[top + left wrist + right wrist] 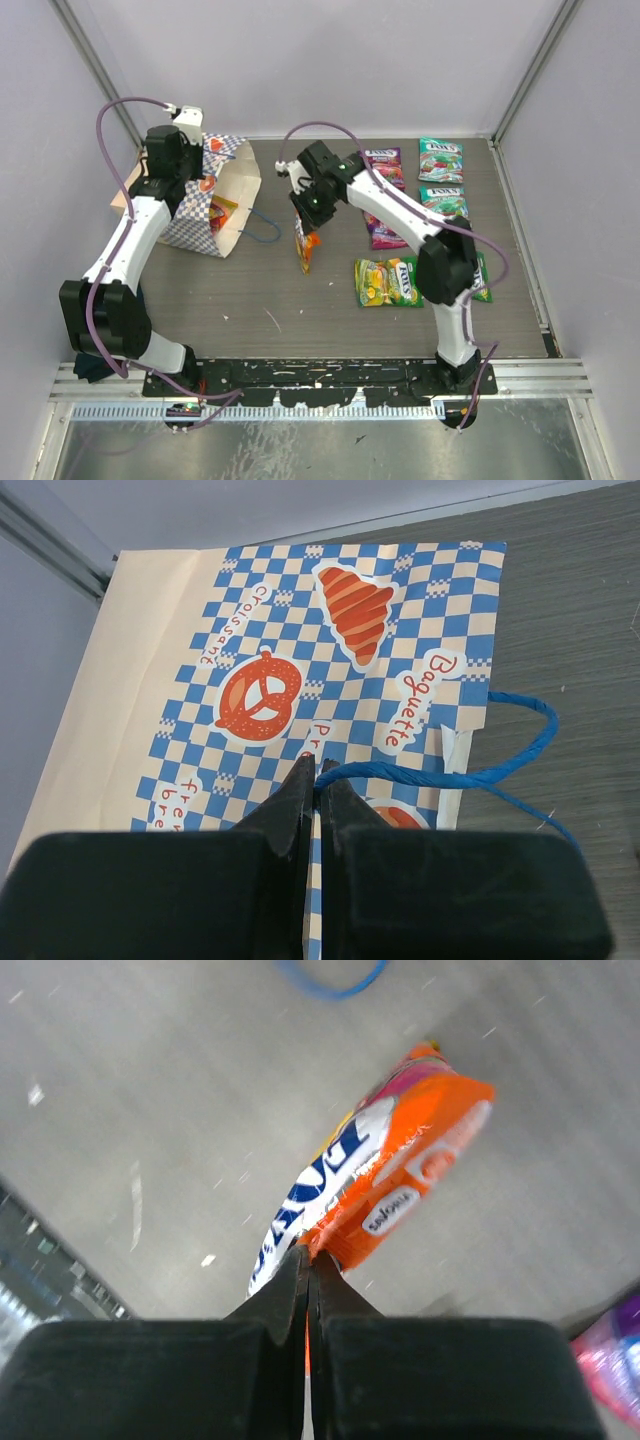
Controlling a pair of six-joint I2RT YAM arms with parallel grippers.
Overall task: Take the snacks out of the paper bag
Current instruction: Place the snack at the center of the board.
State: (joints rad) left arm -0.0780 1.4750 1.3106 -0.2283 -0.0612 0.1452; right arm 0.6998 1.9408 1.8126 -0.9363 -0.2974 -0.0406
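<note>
The orange packet should go down toward the purple packets next in my right gripper and be laid flat where the table (336,236) (497,1217) lies open between them and the blue cord loop.
The checkered paper bag (190,225) lies on its side at the left, mouth toward the middle of the table. My left gripper (200,168) is shut on the bag's blue cord handle (430,777), which its jaws pinch at the tips (315,770) over the bag's printed face (300,630). My right gripper (305,222) is shut on the edge of an orange snack packet (305,252) that hangs just right of the bag's mouth. In the right wrist view the gripper (308,1252) holds that orange packet (400,1175) above the table. Another packet (222,212) shows inside the bag's mouth.
Several snacks lie on the table's right half: purple (385,165), teal (440,158), teal (443,200), pink-purple (385,232), yellow-green (388,282), and green (482,280) behind the right arm. The bag's other blue handle (265,228) loops onto the table. A dark blue cloth (90,368) sits near the left base.
</note>
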